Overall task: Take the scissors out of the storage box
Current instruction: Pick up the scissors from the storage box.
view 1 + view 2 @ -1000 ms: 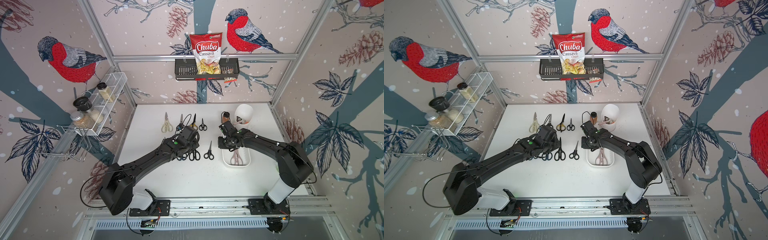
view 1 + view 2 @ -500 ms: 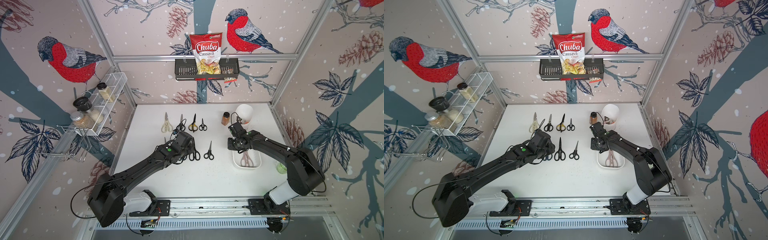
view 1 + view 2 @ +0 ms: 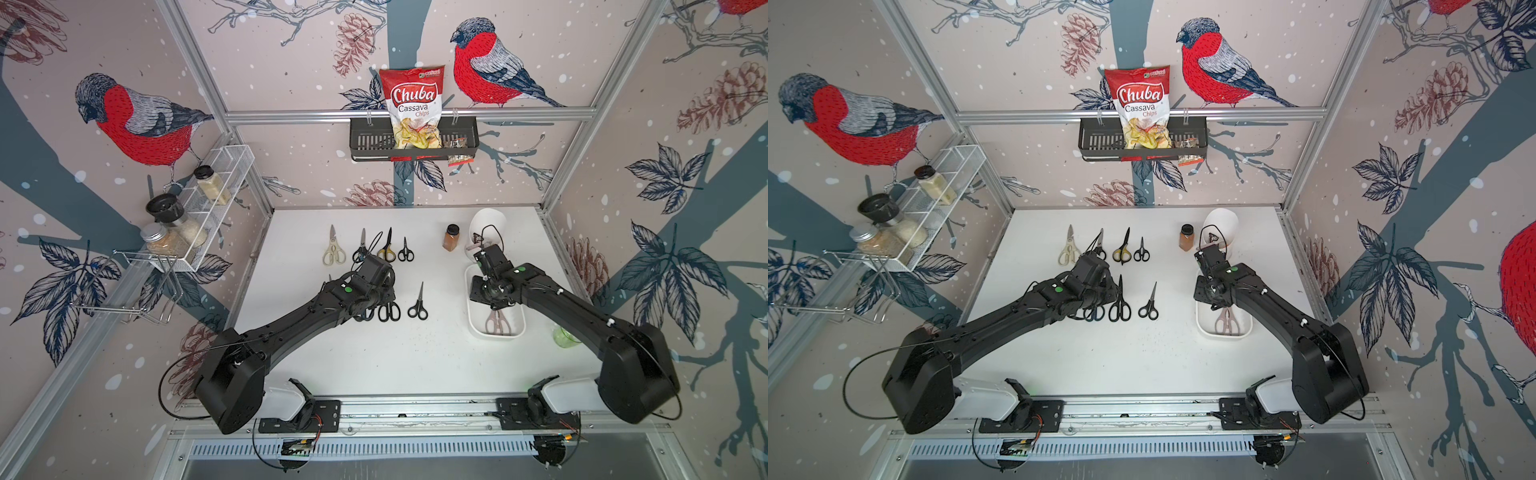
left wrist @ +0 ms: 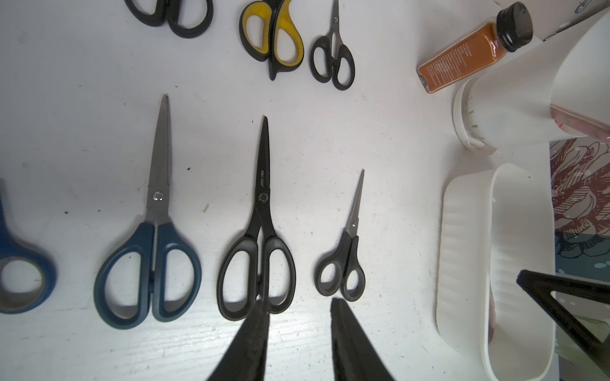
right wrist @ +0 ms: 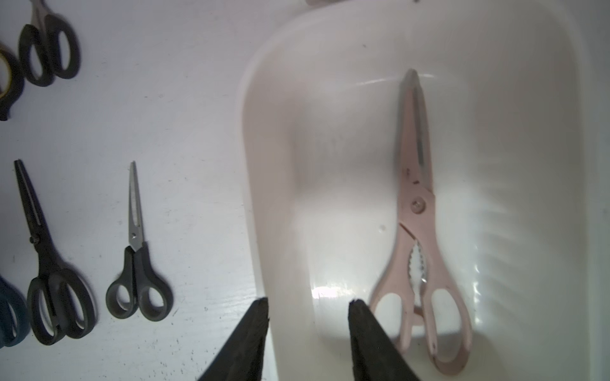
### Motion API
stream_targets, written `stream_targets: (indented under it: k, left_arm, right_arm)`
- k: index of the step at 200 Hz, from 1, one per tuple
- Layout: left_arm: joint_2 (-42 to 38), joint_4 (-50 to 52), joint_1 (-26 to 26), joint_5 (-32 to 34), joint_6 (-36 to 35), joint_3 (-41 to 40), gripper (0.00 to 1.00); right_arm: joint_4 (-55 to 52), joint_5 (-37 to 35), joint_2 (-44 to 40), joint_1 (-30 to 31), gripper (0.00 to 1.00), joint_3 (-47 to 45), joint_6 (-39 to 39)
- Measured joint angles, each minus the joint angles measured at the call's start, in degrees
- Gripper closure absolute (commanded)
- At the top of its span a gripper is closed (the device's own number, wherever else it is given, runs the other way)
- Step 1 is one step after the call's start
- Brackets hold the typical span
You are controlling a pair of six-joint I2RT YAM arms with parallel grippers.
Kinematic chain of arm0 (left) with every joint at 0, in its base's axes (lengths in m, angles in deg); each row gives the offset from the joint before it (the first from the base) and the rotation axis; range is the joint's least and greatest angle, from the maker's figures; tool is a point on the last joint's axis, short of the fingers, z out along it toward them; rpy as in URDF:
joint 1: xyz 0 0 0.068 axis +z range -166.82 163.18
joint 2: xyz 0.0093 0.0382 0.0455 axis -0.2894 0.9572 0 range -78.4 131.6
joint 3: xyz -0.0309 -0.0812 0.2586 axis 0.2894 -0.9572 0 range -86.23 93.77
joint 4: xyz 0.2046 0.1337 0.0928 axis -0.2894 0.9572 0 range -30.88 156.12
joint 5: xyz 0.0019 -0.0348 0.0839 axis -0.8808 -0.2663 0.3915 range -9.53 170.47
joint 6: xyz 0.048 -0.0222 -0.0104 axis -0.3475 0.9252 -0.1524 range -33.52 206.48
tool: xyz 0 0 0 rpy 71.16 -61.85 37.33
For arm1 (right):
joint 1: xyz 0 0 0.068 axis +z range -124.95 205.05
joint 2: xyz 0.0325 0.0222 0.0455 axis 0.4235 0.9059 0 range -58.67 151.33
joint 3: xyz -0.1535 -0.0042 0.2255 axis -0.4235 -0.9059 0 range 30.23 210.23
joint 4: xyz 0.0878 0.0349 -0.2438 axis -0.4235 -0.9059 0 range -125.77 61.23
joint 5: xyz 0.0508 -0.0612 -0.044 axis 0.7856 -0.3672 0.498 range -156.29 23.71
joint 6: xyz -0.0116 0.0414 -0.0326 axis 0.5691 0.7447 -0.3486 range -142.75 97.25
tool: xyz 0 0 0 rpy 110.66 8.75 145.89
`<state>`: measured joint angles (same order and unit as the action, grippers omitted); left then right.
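Note:
The right gripper moves back and down into the box (image 3: 515,320) next, onto the pink handle loop nearer the small black pair, as the scissors lie flat inside.
The white storage box (image 3: 515,320) sits on the right of the table, and one pinkish pair of scissors (image 5: 419,211) lies flat inside it, also visible in a top view (image 3: 1226,322). My right gripper (image 5: 308,301) is open and straddles the box's left wall (image 5: 274,165), one finger outside and one inside, beside the pink handles. Several other scissors lie in two rows on the table left of the box, among them a black pair (image 4: 262,198), a dark blue pair (image 4: 158,184) and a small black pair (image 3: 417,305). My left gripper (image 4: 298,301) hovers open and empty by their handles.
An orange spice bottle (image 3: 451,237) and a tall white cup (image 3: 488,226) stand behind the box. A small green object (image 3: 565,336) lies under the right arm near the right wall. A wire rack (image 3: 199,216) with jars juts from the left wall.
The right gripper pulled the storage box to the right, then opened its jaws off the wall. The left arm shifted slightly over the near row of scissors.

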<state>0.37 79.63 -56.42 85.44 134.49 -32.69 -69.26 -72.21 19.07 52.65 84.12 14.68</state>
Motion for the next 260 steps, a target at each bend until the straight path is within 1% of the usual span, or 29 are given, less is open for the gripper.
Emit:
stream_targets:
  k: [25, 60, 82, 125, 178, 205, 260]
  left_arm:
    - [-0.7, -1.62, 1.09, -1.44, -2.54, -1.53, 0.64]
    - [-1.75, -2.97, 3.26, -3.61, -5.66, -3.39, 0.64]
    - [-2.03, -3.28, 4.55, -4.92, -6.97, -4.07, 0.64]
    - [-2.23, -3.3, 6.6, -6.45, -7.96, -5.01, 0.64]
    - [-3.15, -3.17, 8.72, -6.51, -8.98, -5.16, 0.64]
    - [-3.32, -2.93, 9.4, -6.71, -8.98, -5.2, 0.64]
    - [-3.93, -1.97, 9.6, -7.8, -8.96, -5.2, 0.64]
  right_arm:
    - [-2.01, 0.66, -4.17, -1.66, 0.56, -4.9, 3.85]
    - [-1.7, 3.74, -4.74, -2.49, 0.57, -9.46, 7.69]
    - [0.04, 4.7, -3.3, -2.67, 0.57, -9.99, 9.14]
    - [4.11, 4.68, 1.53, -3.13, 0.57, -11.23, 9.51]
    - [8.85, 4.17, 4.46, -4.35, 0.61, -13.31, 10.45]
    - [11.23, 2.54, 6.23, -4.61, 0.68, -13.31, 10.4]
    - [17.05, 0.26, 8.52, -4.96, 0.93, -13.14, 9.46]
